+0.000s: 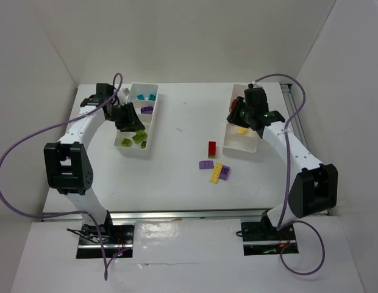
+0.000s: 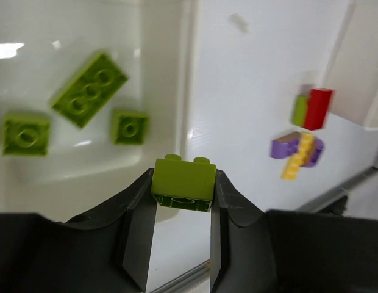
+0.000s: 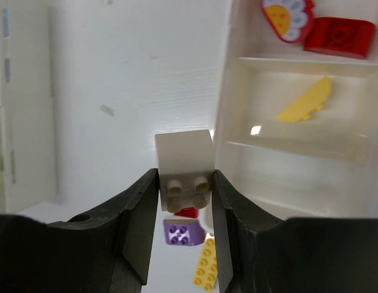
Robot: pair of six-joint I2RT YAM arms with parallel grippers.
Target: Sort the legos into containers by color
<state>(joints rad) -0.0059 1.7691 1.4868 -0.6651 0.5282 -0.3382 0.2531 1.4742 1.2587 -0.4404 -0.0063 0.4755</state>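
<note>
I should move my right gripper back and down next and let go of the white brick [image 3: 184,152], because the tray's empty near section [image 3: 289,180] is below the gripper and closer to my base.
My left gripper [image 2: 183,196] is shut on a lime green brick [image 2: 183,180], held above the near end of the left tray [image 1: 153,122], by its right wall [image 2: 189,91]. That compartment holds three lime green bricks [image 2: 89,89]. Teal pieces [image 1: 144,96] and a purple one [image 1: 146,110] lie in the farther compartments. My right gripper [image 3: 184,183] is shut on a white brick [image 3: 184,152], held just left of the right tray [image 3: 228,91]. That tray holds a red brick [image 3: 338,36], a flower piece [image 3: 288,18] and a yellow piece [image 3: 305,108].
Loose bricks lie on the table between the trays: a red one [image 1: 211,148], two purple ones [image 1: 206,165] and a yellow plate [image 1: 216,173]. White walls enclose the table on three sides. A metal rail runs along the near edge [image 1: 189,215].
</note>
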